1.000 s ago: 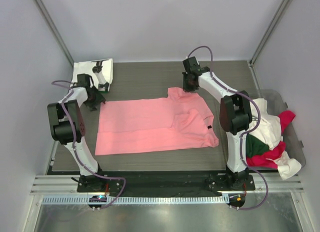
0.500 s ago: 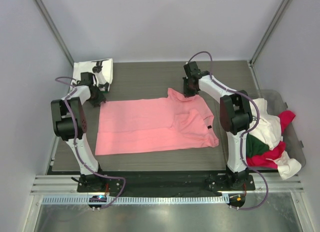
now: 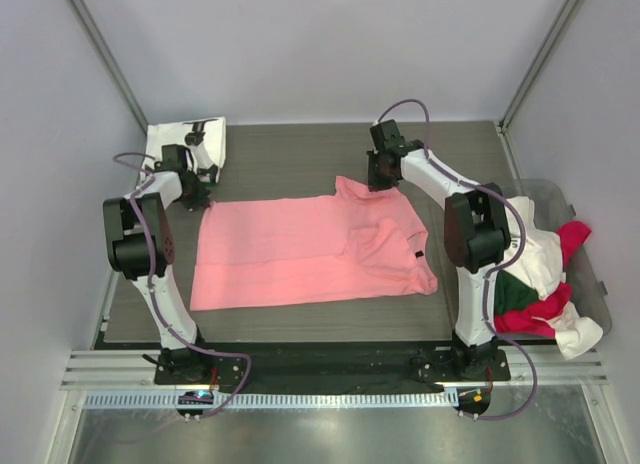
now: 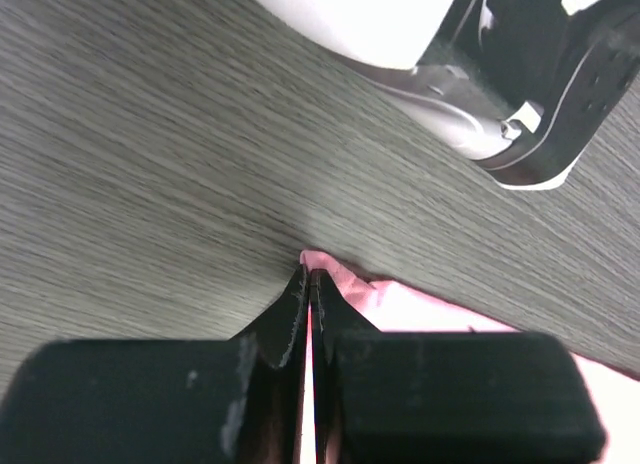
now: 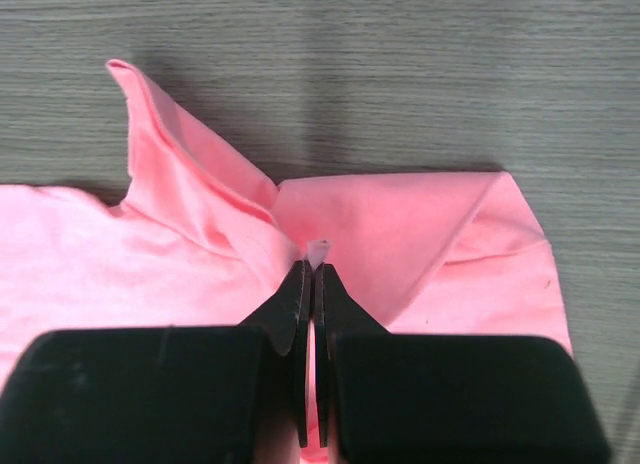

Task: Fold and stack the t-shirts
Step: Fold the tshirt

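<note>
The pink t-shirt's far edge is pinched at both ends, so I need to move my right gripper back over the rumpled folds (image 3: pixel 402 259) beside the black tag and let go.
A salmon-pink t-shirt (image 3: pixel 300 249) lies spread flat across the middle of the table. My left gripper (image 3: pixel 200 197) is at its far left corner, jaws shut on the pink cloth (image 4: pixel 330 276) that peeks out past the tips. My right gripper (image 3: pixel 378 177) is at the far right corner, jaws shut on a pinch of the pink cloth (image 5: pixel 400 234). A folded white t-shirt with black print (image 3: pixel 186 142) lies at the far left corner of the table. More t-shirts, white, dark green and red (image 3: pixel 540 279), are heaped in a bin on the right.
The clear plastic bin (image 3: pixel 590 264) stands on the table's right end. The table (image 3: pixel 290 154) is dark wood grain with grey walls close around it. The folded white t-shirt with black print (image 4: pixel 500 74) shows near the gripper in the left wrist view.
The left gripper has closed on the shirt's far left corner. The right gripper has stayed shut on the far right corner and barely moved.
</note>
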Tool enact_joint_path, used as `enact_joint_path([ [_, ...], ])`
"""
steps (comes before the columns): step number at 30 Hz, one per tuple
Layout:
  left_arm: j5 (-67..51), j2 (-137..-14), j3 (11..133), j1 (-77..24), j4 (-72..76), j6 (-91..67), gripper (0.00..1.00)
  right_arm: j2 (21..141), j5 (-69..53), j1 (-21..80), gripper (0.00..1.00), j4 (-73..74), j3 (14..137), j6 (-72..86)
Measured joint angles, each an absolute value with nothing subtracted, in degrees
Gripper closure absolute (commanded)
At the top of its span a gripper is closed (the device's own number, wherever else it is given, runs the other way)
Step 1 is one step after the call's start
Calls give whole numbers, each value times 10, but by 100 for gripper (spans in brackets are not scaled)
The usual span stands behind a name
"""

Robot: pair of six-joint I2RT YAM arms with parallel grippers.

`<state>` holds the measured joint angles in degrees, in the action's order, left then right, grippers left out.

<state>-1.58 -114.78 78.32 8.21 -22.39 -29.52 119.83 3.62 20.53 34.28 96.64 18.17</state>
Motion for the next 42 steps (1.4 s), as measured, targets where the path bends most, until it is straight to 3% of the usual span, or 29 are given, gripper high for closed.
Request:
enact_joint_path([
  [9,-15,-1080,754,80,-249,-295,100,1091,37,205,99,343,918,187],
  [30,8,-836,566,84,-256,-311,100,766,70,205,99,348,618,235],
  [42,64,-772,511,95,-270,-331,100,689,110,205,99,358,516,303],
])
